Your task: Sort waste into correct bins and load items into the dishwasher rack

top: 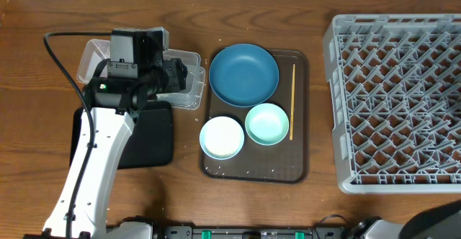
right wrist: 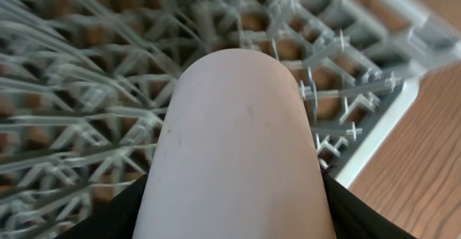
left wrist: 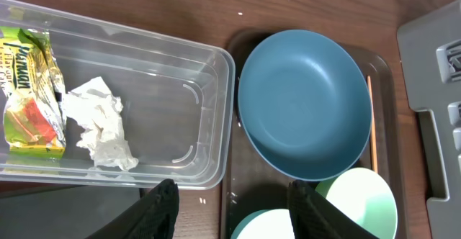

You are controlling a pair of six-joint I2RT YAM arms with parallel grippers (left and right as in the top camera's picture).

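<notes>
The pink cup (right wrist: 238, 124) will go down onto the grey rack's wires next, and my right gripper will let go of it there, because those rows of pegs are empty of dishes.
My left gripper (left wrist: 232, 188) is open and empty, above the gap between the clear tub (left wrist: 216, 124) and the brown tray; overhead it is over the tub (top: 191, 88). The tub holds the yellow-green wrapper (left wrist: 29, 88) and the crumpled white paper (left wrist: 101, 131). The black tray (top: 155, 134) lies in front of the tub. The blue dish (top: 243, 73), white bowl (top: 221, 137), mint bowl (top: 267, 122) and wooden stick (top: 292, 102) sit on the brown tray. My right gripper (right wrist: 238, 210) is shut on the pink cup (right wrist: 238, 124), above the grey rack (right wrist: 86, 88).
The brown serving tray (top: 252, 170) lies mid-table, with white rice grains (top: 216, 173) scattered on it and by the tub. The rack (top: 396, 95) fills the right side. The left arm (top: 94, 160) stretches over the black tray.
</notes>
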